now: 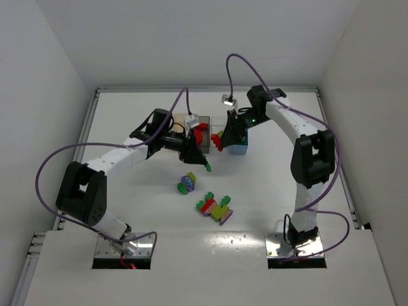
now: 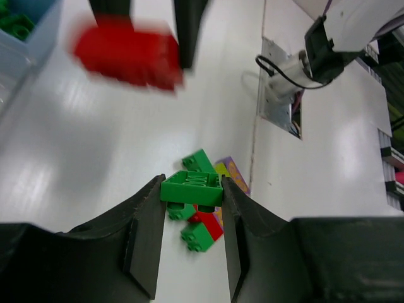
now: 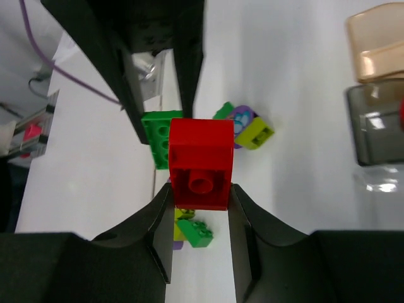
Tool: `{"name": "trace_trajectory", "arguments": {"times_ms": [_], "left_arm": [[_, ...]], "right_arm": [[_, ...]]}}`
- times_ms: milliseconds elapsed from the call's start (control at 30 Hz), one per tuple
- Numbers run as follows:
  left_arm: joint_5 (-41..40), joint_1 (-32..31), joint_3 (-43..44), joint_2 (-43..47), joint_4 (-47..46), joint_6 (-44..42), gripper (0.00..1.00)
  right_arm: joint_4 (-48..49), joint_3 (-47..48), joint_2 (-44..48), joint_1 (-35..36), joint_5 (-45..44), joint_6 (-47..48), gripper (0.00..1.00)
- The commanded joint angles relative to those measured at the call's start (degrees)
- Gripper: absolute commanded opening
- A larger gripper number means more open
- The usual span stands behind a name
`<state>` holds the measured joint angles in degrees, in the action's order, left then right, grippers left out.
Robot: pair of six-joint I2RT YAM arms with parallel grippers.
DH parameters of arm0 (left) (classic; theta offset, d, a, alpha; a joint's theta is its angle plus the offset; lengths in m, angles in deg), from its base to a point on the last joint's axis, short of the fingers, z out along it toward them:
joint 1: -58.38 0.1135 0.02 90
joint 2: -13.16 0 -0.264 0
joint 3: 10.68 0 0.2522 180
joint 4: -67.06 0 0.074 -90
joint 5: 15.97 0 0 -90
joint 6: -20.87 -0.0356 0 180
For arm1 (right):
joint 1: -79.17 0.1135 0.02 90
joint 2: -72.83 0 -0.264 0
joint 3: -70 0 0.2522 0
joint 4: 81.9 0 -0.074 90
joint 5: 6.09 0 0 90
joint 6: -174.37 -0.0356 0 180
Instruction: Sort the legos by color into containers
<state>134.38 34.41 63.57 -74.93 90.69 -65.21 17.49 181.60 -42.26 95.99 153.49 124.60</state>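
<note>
The robot should next move its right gripper outward and to the left in the top view and tip it down over the dark grey bin (image 1: 202,132) (image 3: 382,122), because red legos are already there.
My left gripper (image 1: 203,164) is shut on a dark green lego (image 2: 191,188) and holds it above the table, over a cluster of green, red, lime and purple legos (image 2: 203,222). My right gripper (image 1: 220,141) is shut on a red lego (image 3: 201,163), held in the air close to the left gripper's fingers. That red lego shows blurred in the left wrist view (image 2: 129,53). The containers stand in a row at the back: tan bin (image 3: 375,41), dark grey bin (image 3: 375,126) with red inside, and light blue bin (image 1: 239,148) holding a green lego (image 2: 16,25).
Two loose clusters lie mid-table: a purple, lime and green one (image 1: 187,183) and a larger mixed one (image 1: 214,207). The two grippers are very near each other in front of the bins. The right arm's base plate (image 2: 278,95) is at the near edge.
</note>
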Motion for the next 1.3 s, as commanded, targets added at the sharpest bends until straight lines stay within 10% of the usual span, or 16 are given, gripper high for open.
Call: {"name": "trace_trajectory", "arguments": {"times_ms": [0, 300, 533, 1033, 1267], "left_arm": [[1.1, -0.8, -1.7, 3.3, 2.9, -3.0, 0.21], [-3.5, 0.9, -2.9, 5.9, 4.5, -4.9, 0.21], [-24.6, 6.3, -8.9, 18.2, -4.0, 2.0, 0.21], [-34.9, 9.8, -9.4, 21.7, -2.4, 5.9, 0.23], [-37.3, 10.3, -7.8, 20.0, -2.4, 6.4, 0.24]], "right_arm": [[5.0, 0.9, 4.0, -3.3, 3.7, -3.2, 0.00], [11.0, 0.3, 4.5, -6.6, 0.1, -10.3, 0.00], [51.3, -10.0, 7.3, -2.9, -14.6, -48.7, 0.00], [50.8, -1.2, -6.6, 5.7, -35.0, -56.5, 0.02], [49.6, 0.0, -9.3, 7.5, -40.2, -55.4, 0.29]]}}
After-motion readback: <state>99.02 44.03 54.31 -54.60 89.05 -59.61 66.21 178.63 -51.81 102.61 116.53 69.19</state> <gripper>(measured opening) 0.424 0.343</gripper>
